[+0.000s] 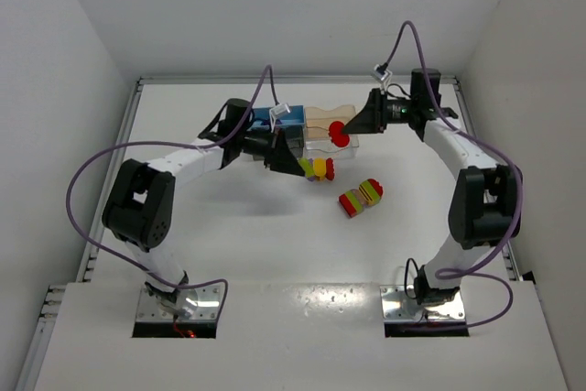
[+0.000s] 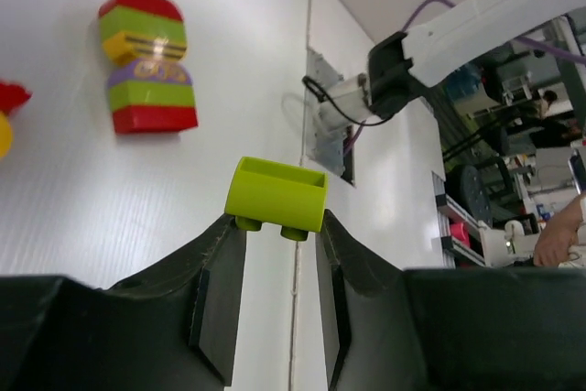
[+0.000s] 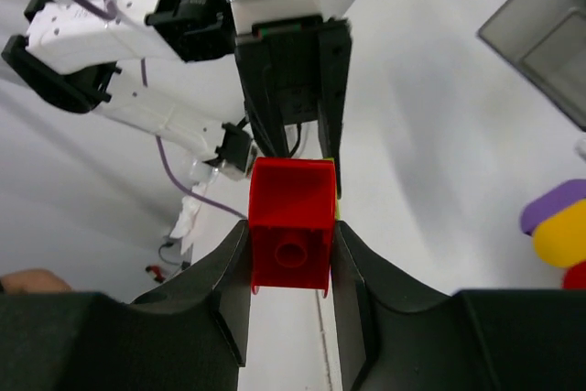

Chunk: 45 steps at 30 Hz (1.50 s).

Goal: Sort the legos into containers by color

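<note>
I should swing my left gripper outward and tip its fingers down over the dark grey bin to let go of the lime green lego, because it hangs short of the bin's rim.
My left gripper is shut on a lime green lego, pinched at the fingertips; from above this gripper sits just in front of the containers. My right gripper is shut on a red lego, which hangs over the containers' right end. A small yellow and red clump lies beside the left fingers. A larger multicoloured clump of red, green, yellow and purple bricks lies on the table further out.
The block shows a blue bin, a peach bin and a dark grey bin. The two grippers face each other closely; the left one shows in the upper part of the right wrist view. Purple cables arc over both arms.
</note>
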Available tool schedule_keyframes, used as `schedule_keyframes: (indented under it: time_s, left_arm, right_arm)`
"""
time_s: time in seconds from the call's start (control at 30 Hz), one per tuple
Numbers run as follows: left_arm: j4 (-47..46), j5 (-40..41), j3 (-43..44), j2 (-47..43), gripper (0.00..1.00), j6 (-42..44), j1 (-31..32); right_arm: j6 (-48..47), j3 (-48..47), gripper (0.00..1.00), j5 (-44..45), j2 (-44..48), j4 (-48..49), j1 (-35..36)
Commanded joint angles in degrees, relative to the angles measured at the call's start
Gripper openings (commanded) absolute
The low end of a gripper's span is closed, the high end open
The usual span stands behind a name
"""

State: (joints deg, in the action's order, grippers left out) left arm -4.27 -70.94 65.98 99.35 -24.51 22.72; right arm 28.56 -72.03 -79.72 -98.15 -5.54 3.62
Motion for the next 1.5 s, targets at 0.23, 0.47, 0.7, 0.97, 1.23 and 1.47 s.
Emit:
schedule_keyframes:
  time_s: [0.23, 0.47, 0.7, 0.97, 1.23, 1.47]
  left_arm:
    - [14.2, 32.3, -0.2, -9.7, 0.20, 13.5, -3.6]
    - [19.4, 55.7, 6.7, -6.2, 0.20, 15.4, -1.8]
    - [21.1, 63.8, 12.9, 1.2, 0.21, 15.4, -0.6]
    - [21.7, 66.9, 15.2, 5.6, 0.24, 15.9, -0.6]
    - [22.2, 67.5, 17.8, 8.5, 0.42, 15.9, -0.6]
    - [22.2, 68.0, 18.4, 9.5, 0.63, 14.8, 0.0]
  right_arm:
    - [-31.6, -9.6, 0.00, 22.8, -1.7, -25.2, 0.3]
    - [-33.4, -13.0, 0.00, 47.5, -4.9, -23.2, 3.3]
    - [-36.3, -16.5, 0.00, 53.6, -9.6, -22.1, 5.0]
    - [-38.0, -19.8, 0.00, 55.4, -14.1, -22.1, 6.6]
    - [-39.0, -20.5, 0.09, 57.0, -16.8, -22.1, 7.6]
    - [-39.0, -21.0, 0.26, 58.3, -18.0, -22.1, 8.2]
